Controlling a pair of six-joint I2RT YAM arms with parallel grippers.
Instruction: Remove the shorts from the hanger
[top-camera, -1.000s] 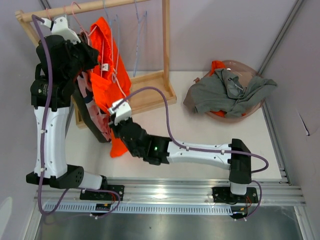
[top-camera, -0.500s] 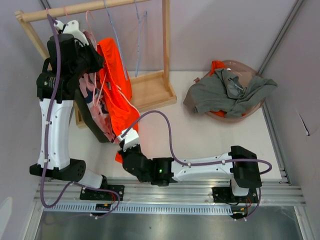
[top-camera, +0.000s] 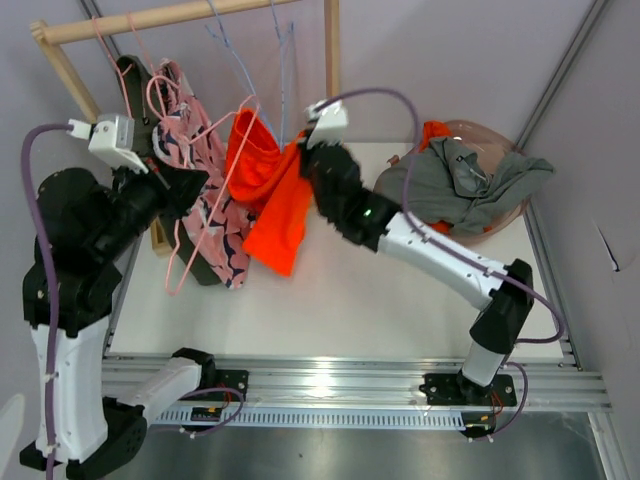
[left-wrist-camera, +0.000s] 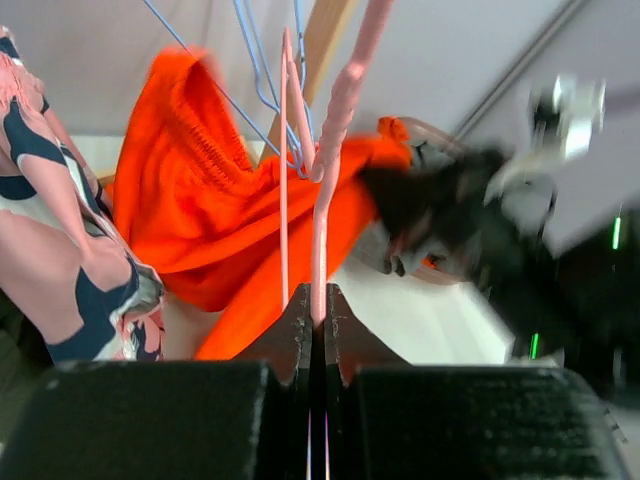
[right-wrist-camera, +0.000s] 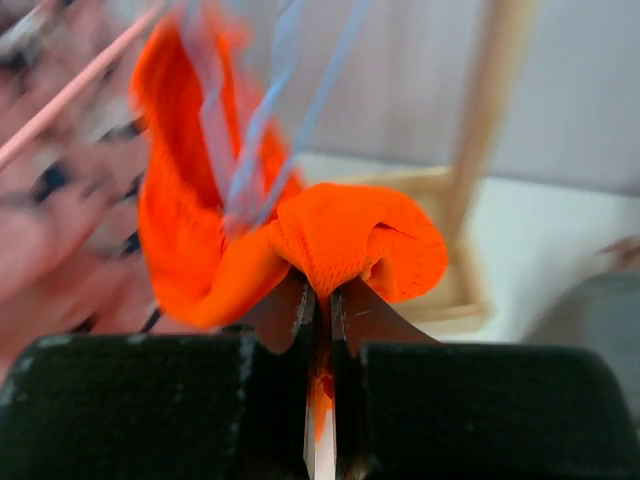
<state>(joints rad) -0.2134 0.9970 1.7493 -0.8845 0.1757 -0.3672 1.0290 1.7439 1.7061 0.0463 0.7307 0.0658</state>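
The pink basin (top-camera: 505, 215) holds grey shorts and another orange pair, so my right gripper should next carry the orange shorts, already off the pink hanger, across to the basin and let go of them there.
My left gripper (top-camera: 183, 190) (left-wrist-camera: 312, 292) is shut on a pink wire hanger (top-camera: 222, 168) (left-wrist-camera: 336, 140), held off the rail. Bright orange shorts (top-camera: 272, 205) (left-wrist-camera: 205, 210) are off the hanger, stretched out behind the hanger's far end. My right gripper (top-camera: 303, 162) (right-wrist-camera: 318, 292) is shut on a fold of these orange shorts (right-wrist-camera: 340, 240), right of the hanger. Pink patterned shorts (top-camera: 205, 205) (left-wrist-camera: 55, 230) hang at the left, with dark olive shorts (top-camera: 203, 270) behind them. Grey shorts (top-camera: 455, 185) and a second orange pair (top-camera: 434, 130) lie in a pink basin (top-camera: 505, 215).
The wooden rack has its rail (top-camera: 170, 16) at the top and a post (top-camera: 331, 70) on the right. Two empty blue hangers (top-camera: 238, 68) hang from the rail, close to the orange shorts. The basin sits at the right against the wall.
My right gripper has swung from low near the front up and right, pulling the orange shorts with it. My left gripper has come down off the rail with the pink hanger.
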